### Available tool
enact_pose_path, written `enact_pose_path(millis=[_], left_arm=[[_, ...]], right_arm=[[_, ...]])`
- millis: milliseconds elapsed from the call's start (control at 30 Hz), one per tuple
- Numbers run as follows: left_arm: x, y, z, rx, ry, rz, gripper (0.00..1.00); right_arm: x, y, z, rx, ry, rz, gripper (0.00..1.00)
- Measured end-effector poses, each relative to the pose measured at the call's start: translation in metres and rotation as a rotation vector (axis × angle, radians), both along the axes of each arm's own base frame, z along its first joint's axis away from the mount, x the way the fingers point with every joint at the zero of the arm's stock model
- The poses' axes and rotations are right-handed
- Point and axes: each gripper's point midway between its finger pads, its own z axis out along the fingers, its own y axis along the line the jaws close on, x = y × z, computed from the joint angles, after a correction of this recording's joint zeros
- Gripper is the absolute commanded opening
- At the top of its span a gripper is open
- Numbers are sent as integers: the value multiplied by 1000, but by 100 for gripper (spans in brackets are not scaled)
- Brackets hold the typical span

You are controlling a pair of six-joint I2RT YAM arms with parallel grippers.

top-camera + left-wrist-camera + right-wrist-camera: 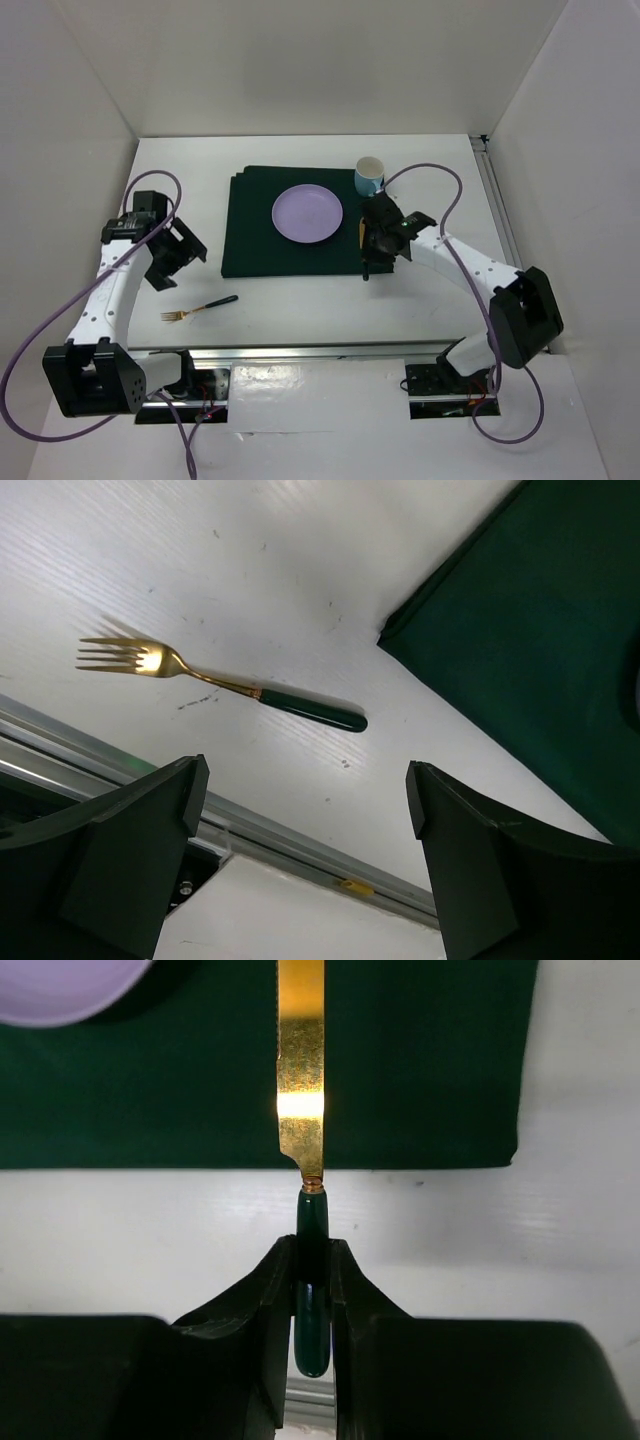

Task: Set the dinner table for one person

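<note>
Next, my left gripper moves down and to the right in the top view onto the fork's green handle (222, 301) (312, 709). Its fingers turn because the handle points across their gap.
The white dinner table (300, 305) carries a dark green mat (250, 230) with a lilac plate (308, 214) on it and a blue cup (369, 176) at its far right corner. My right gripper (368, 262) is shut on the green handle of a gold-bladed knife (302, 1080), held over the mat's right edge, blade pointing away. In the right wrist view the handle (311, 1290) sits between the fingers. A gold fork with a green handle (198, 309) lies on the table near the front left, and also shows in the left wrist view (215, 683). My left gripper (176, 252) is open and empty above it.
A metal rail (300, 350) runs along the table's near edge. White walls enclose the table at the left, back and right. Purple cables loop from both arms.
</note>
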Motion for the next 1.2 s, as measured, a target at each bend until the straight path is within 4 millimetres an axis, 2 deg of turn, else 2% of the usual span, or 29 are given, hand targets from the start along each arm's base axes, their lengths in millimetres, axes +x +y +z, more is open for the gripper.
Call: enact_pose_path(millis=[100, 200, 333, 367, 400, 433, 500, 567, 733, 867, 1000, 1200], left_arm=[[-8, -9, -18, -46, 25, -6, 100], [-23, -19, -39, -88, 82, 5, 100], [-32, -26, -49, -110, 122, 39, 99], [-32, -28, -50, -116, 127, 58, 99], [-32, -29, -50, -121, 130, 67, 97], [-31, -31, -51, -130, 134, 86, 97], [-31, -36, -54, -146, 157, 119, 97], [-33, -45, -58, -160, 212, 145, 97], [-20, -58, -57, -155, 292, 227, 89], [-16, -61, -61, -153, 307, 329, 88], [-21, -63, -75, -154, 338, 409, 91], [-27, -63, -97, -136, 380, 519, 88]], right_arm=[[19, -3, -7, -15, 9, -22, 0], [42, -3, -22, -33, 21, -38, 0], [62, -7, -42, -48, 36, -55, 1], [66, -9, -46, -51, 39, -61, 8], [70, -10, -49, -54, 42, -67, 34], [73, -10, -52, -55, 45, -73, 49], [81, -10, -57, -60, 44, -75, 65], [85, -9, -58, -64, 38, -62, 74], [92, -5, -51, -57, 13, -34, 75], [95, -2, -46, -53, -1, -6, 76], [95, -1, -39, -52, -17, 28, 76], [95, 2, -15, -24, -70, 64, 76]])
